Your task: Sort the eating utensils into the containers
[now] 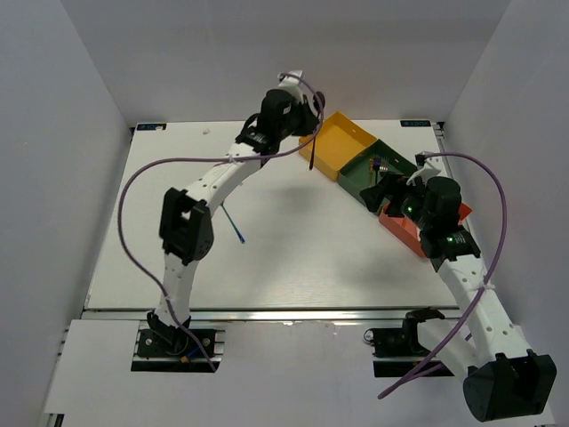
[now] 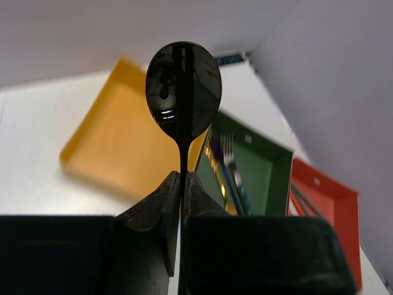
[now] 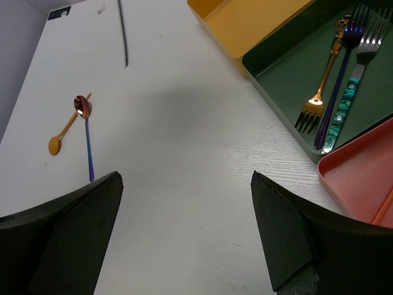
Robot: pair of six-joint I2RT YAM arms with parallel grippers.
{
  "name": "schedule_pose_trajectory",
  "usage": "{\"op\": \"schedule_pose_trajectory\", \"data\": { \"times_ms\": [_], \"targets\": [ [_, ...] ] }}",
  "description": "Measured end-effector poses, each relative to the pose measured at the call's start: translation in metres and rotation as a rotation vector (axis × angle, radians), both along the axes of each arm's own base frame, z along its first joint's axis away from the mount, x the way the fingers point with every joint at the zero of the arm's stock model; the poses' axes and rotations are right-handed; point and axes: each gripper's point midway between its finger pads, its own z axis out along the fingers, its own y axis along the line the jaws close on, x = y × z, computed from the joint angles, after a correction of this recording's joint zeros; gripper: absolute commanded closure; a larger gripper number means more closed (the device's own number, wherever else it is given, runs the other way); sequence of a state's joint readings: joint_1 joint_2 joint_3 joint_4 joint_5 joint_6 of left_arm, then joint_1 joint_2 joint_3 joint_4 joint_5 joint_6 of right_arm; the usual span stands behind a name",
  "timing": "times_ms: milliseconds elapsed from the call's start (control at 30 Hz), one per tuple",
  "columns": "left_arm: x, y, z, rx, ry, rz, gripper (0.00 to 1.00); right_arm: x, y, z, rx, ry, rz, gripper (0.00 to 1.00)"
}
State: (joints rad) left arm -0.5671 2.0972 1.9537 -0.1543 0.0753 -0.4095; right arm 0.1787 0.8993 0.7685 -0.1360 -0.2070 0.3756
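Observation:
My left gripper should lower the spoon into the yellow tray (image 1: 338,142) next, as it is empty and the forks lie in the green tray.
My left gripper (image 1: 308,116) is shut on a dark spoon (image 2: 183,92) and holds it by the handle, bowl up, in the left wrist view (image 2: 182,176). It hangs over the near edge of the yellow tray (image 1: 338,142). The dark green tray (image 1: 360,171) holds gold (image 3: 322,80), purple (image 3: 336,92) and teal-handled (image 3: 349,92) forks. The red-orange tray (image 3: 359,178) lies beyond it. My right gripper (image 1: 378,191) is open and empty above the table beside the green tray (image 3: 184,178). An orange spoon (image 3: 64,129) and a pink spoon with a blue handle (image 3: 86,135) lie crossed on the table.
The three trays stand in a diagonal row from the back centre toward the right middle. The blue-handled spoon (image 1: 234,222) lies beside the left arm's elbow. White walls close in the table on three sides.

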Motion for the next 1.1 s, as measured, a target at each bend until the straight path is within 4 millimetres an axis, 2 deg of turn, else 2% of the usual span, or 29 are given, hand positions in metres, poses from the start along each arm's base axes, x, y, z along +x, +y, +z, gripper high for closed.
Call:
{"op": "schedule_pose_trajectory", "data": {
  "times_ms": [100,233,400,600,667,933,1100],
  "targets": [
    [0.038,-0.025,0.012,-0.055,-0.098,-0.008,1.00,-0.003,-0.003,0.002,0.003,0.002,-0.014,0.11],
    [0.069,-0.043,0.000,-0.123,-0.181,0.006,1.00,-0.007,-0.001,0.000,0.010,0.010,-0.006,0.11],
    [0.089,-0.047,-0.006,-0.213,-0.266,0.061,1.00,-0.016,0.001,-0.009,0.021,0.038,0.015,0.11],
    [0.110,-0.048,0.010,-0.321,-0.406,0.120,1.00,-0.029,0.008,-0.006,0.056,0.023,0.054,0.11],
    [0.113,-0.048,0.005,-0.331,-0.419,0.124,1.00,-0.030,0.008,-0.004,0.055,0.016,0.057,0.11],
    [0.121,-0.053,-0.052,-0.271,-0.388,0.125,1.00,-0.033,0.008,-0.004,0.053,0.015,0.065,0.11],
    [0.120,-0.060,-0.093,-0.210,-0.350,0.113,0.95,-0.036,0.007,-0.003,0.050,0.015,0.065,0.11]
  ]
}}
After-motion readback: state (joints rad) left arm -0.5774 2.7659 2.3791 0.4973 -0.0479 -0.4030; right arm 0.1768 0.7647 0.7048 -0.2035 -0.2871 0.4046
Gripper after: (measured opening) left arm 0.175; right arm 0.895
